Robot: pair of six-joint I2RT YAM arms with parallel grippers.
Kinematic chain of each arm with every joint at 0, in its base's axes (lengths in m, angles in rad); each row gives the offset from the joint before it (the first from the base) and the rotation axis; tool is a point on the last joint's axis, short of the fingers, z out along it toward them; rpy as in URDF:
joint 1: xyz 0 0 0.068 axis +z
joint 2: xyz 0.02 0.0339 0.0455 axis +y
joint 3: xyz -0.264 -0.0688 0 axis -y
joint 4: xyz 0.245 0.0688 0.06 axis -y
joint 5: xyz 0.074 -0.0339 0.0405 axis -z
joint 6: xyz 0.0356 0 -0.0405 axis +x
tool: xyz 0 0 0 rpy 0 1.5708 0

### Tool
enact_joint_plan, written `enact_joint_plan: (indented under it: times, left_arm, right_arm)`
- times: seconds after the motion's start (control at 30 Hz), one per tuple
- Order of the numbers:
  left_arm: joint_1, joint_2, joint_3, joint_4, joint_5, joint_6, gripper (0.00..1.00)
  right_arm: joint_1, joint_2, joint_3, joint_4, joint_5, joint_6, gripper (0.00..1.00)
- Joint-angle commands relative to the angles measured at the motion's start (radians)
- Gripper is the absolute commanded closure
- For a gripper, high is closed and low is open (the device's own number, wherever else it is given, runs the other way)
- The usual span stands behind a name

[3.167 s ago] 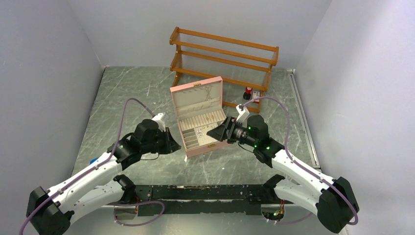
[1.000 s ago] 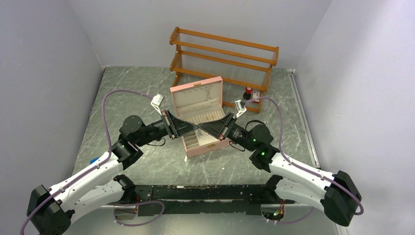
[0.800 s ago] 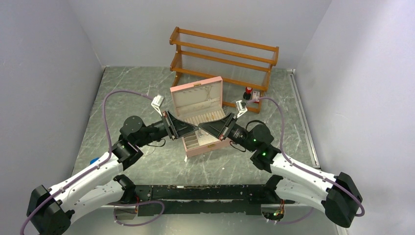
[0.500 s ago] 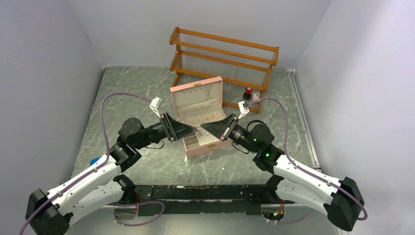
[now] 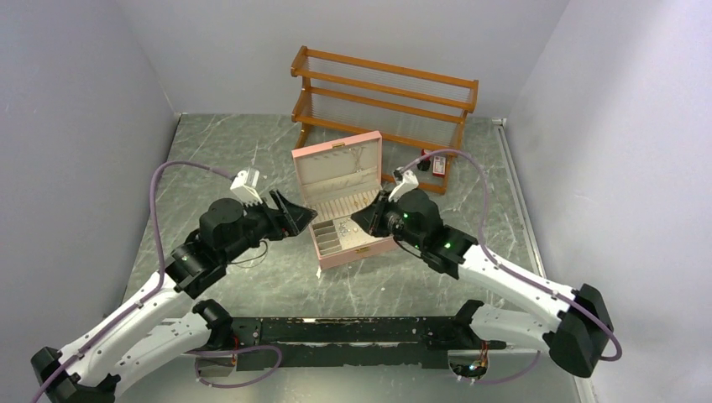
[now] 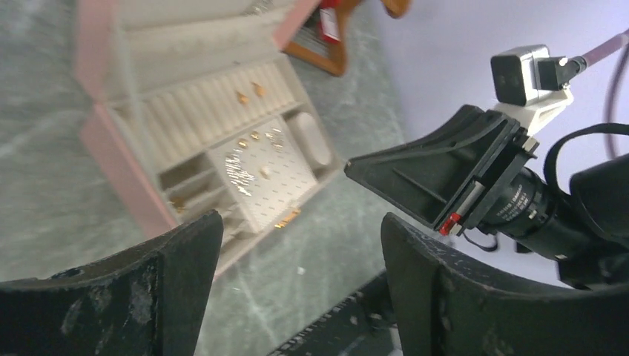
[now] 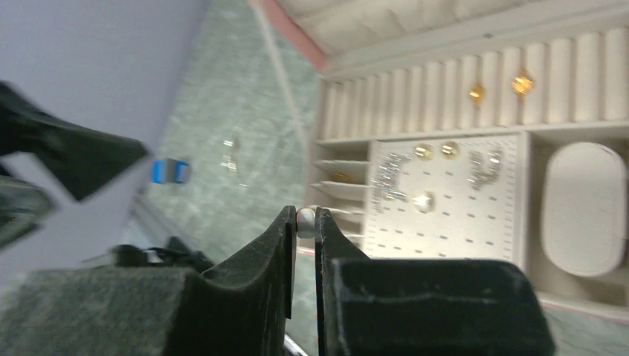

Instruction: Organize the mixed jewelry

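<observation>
Next, my right gripper will descend to the bare panel point(image 7: 453, 190) beside a similar pale earring and release the earring point(image 7: 305, 219) it holds, since the panel lies below, toward the right in its wrist view.
The pink box point(image 5: 336, 153) stands open mid-table, its cream tray holding mixed jewelry: gold rings point(image 7: 475, 93) in the ring rolls, and gold and silvery earrings point(image 7: 389, 180) on the perforated panel point(image 6: 268, 172). My right gripper point(image 7: 305, 222) hovers over the box, shut on a tiny pearl-like earring bead point(image 7: 305, 219) pinched at the fingertips. My left gripper point(image 5: 300, 215) hangs just left of the box, open and empty, its fingers point(image 6: 178, 282) wide apart. In the left wrist view the right gripper point(image 6: 356, 165) points toward it.
A wooden two-tier rack point(image 5: 382, 96) stands behind the box, with a small red-and-black bottle point(image 5: 438, 164) at its right foot. A small blue object point(image 7: 169, 170) lies on the marble table point(image 5: 227, 159) to the left. The arms' black base rail point(image 5: 353, 332) runs along the near edge.
The two grippers met tip to tip over the box. The left one has since opened and drawn back to the left. The right one has shut on the bead and has swung down over the tray.
</observation>
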Motion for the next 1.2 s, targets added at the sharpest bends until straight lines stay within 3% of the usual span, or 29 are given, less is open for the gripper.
enact_joint_plan:
  times: [0.0, 0.33, 0.73, 1.17]
  left_arm:
    - [-0.004, 0.007, 0.063, -0.134, -0.180, 0.160, 0.16]
    - [-0.004, 0.116, 0.058, -0.060, -0.199, 0.274, 0.12]
    - [-0.004, 0.219, 0.061, 0.006, -0.198, 0.331, 0.12]
    - [-0.003, 0.257, 0.038, 0.040, -0.166, 0.316, 0.12]
  right_arm:
    - [0.005, 0.068, 0.031, -0.128, 0.101, -0.123, 0.90]
    - [0.006, 0.258, 0.114, -0.183, 0.278, -0.131, 0.91]
    - [0.004, 0.384, 0.180, -0.194, 0.277, -0.150, 0.91]
    - [0.004, 0.418, 0.185, -0.191, 0.291, -0.160, 0.92]
